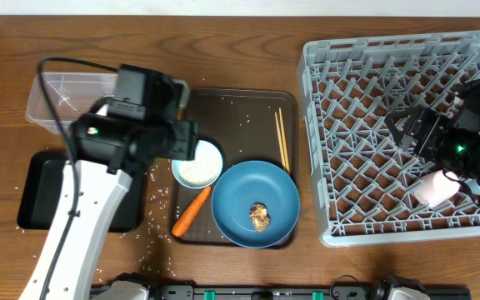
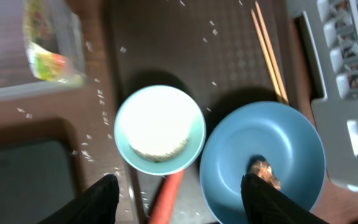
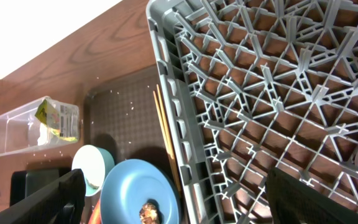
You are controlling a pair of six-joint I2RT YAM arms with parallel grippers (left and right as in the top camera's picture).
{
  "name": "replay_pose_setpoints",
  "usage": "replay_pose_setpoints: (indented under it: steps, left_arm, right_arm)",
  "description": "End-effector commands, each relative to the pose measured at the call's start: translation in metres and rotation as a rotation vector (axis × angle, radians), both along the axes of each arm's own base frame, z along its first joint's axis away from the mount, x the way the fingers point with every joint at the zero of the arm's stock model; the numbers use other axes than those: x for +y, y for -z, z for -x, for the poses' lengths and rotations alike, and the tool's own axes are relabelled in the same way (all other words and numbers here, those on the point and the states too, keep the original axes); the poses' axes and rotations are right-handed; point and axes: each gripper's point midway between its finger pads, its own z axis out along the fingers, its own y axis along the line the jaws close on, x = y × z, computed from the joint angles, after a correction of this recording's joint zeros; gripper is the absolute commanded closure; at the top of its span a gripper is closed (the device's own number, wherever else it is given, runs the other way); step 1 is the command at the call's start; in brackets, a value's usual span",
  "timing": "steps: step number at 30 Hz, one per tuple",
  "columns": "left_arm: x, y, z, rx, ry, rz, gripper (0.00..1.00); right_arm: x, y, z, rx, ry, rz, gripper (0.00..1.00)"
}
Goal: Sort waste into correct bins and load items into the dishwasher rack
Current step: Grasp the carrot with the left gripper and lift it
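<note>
The carrot's middle lies clear of the cup's rim, so I need to move my left gripper back and down past the light-blue cup onto the middle of the orange carrot.
My left gripper is open and empty, above a light-blue cup with white contents. An orange carrot lies beside it. The dark-blue dish holds a brown food lump. Chopsticks lie on the brown serving tray. The snack wrapper is in the clear tub. My right gripper is open over the grey rack, where the pink cup sits. The napkin and white bowl are not identifiable.
The black tray lies left of the serving tray. Loose rice grains are scattered on the wooden table and on the serving tray. The left arm reaches in from the front left and covers part of the black tray.
</note>
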Motion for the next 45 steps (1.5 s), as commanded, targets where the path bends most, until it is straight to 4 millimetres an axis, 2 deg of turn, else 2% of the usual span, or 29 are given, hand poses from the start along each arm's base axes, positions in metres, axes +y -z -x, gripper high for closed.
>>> replay_pose_setpoints:
  steps: [1,2,5,10,12,15,17,19,29,33,38,41,45]
  left_arm:
    - [0.011,0.019,0.008,0.065,-0.118,-0.073,0.37]
    - [0.018,0.024,0.012,0.089,-0.166,-0.097,0.36]
    - [0.022,0.036,0.026,0.151,-0.168,-0.121,0.36]
    - [0.03,0.062,0.035,0.211,-0.206,-0.137,0.37]
    - [0.036,0.08,0.044,0.269,-0.293,-0.128,0.43]
    - [0.036,0.106,0.065,0.363,-0.29,-0.13,0.5]
    - [0.028,0.118,0.08,0.422,-0.225,-0.1,0.49]
    - [0.015,0.129,0.095,0.462,-0.099,-0.066,0.43]
    - [0.018,0.182,0.125,0.519,-0.068,-0.109,0.38]
    - [0.016,0.195,0.125,0.5,-0.065,-0.091,0.38]
    - [0.013,0.196,0.119,0.474,-0.063,-0.077,0.4]
    - [0.011,0.197,0.114,0.454,-0.061,-0.067,0.44]
    - [0.011,0.205,0.114,0.441,-0.075,-0.058,0.45]
  right_arm:
    - [0.002,0.001,0.001,0.009,0.002,-0.009,0.14]
    - [0.002,0.001,0.002,0.013,0.002,-0.01,0.14]
    - [0.002,0.004,0.004,0.029,0.004,-0.004,0.14]
    - [-0.003,0.008,0.007,0.047,0.024,0.018,0.14]
    - [-0.003,0.008,0.007,0.047,0.024,0.018,0.14]
    - [-0.003,0.008,0.007,0.047,0.024,0.018,0.14]
    - [-0.003,0.008,0.007,0.047,0.024,0.019,0.14]
    - [-0.003,0.008,0.007,0.047,0.024,0.019,0.14]
    - [-0.004,0.007,0.006,0.044,0.025,0.019,0.14]
    - [-0.004,0.007,0.005,0.04,0.025,0.02,0.14]
    - [-0.004,0.005,0.003,0.03,0.025,0.022,0.14]
    - [-0.004,0.005,0.003,0.028,0.025,0.022,0.14]
    - [-0.004,0.005,0.003,0.028,0.025,0.022,0.14]
